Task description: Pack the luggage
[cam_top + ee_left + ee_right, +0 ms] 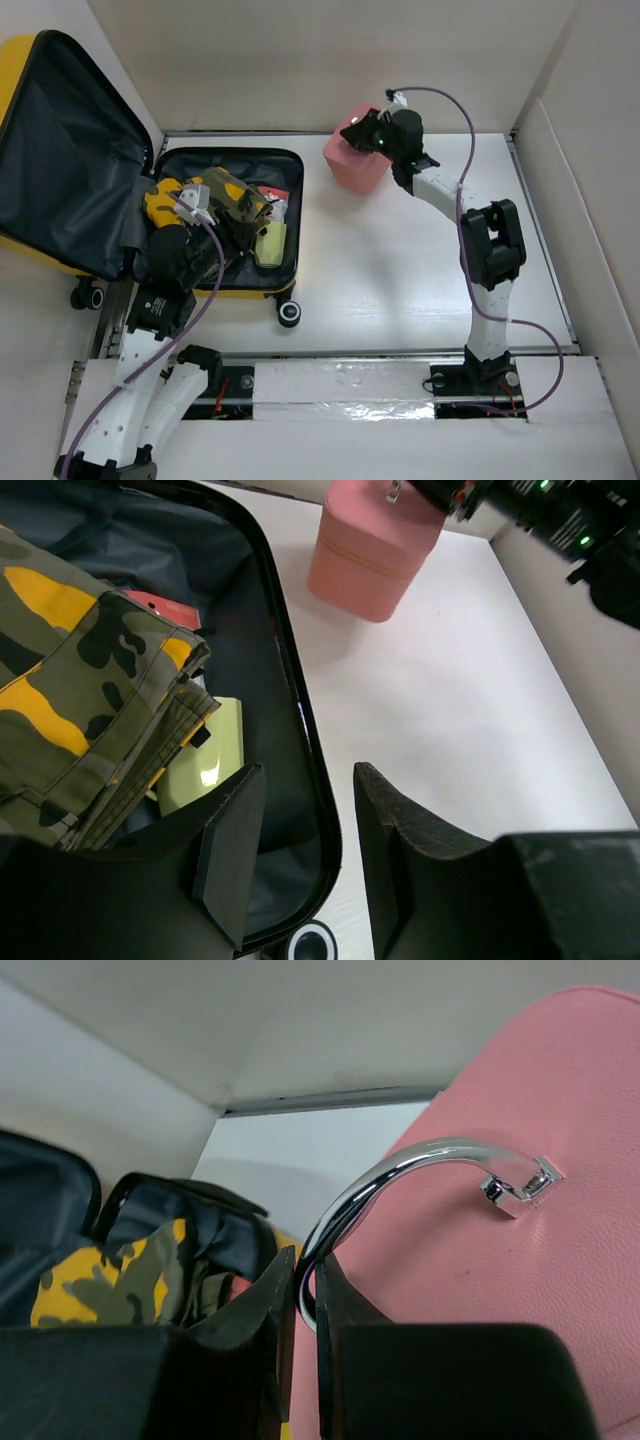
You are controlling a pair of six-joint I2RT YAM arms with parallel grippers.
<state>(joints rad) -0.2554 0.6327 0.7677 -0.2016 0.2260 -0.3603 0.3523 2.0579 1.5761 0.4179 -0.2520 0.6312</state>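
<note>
The pink case is still outside, so my right gripper should next move to the open luggage and then go down over the camouflage clothing by the red item [242, 198] [172, 1278].
The yellow luggage [40, 250] lies open at the left, its dark lined lid [70, 160] raised. Its lower half holds camouflage clothing [225, 195], a pale green item [270, 243] and a red item [278, 195]. My left gripper [300, 850] is open and empty, hovering over the luggage's black zipper rim [290, 690]. My right gripper [306, 1290] is shut on the metal handle [400, 1165] of the small pink case [356, 160], which is held in the air right of the luggage. The pink case also shows in the left wrist view [370, 555].
White walls enclose the table at the back and right [560, 130]. A luggage wheel [289, 313] sticks out near the table's front; another wheel [88, 294] is at the left. Bare white tabletop [400, 270] lies between the luggage and my right arm.
</note>
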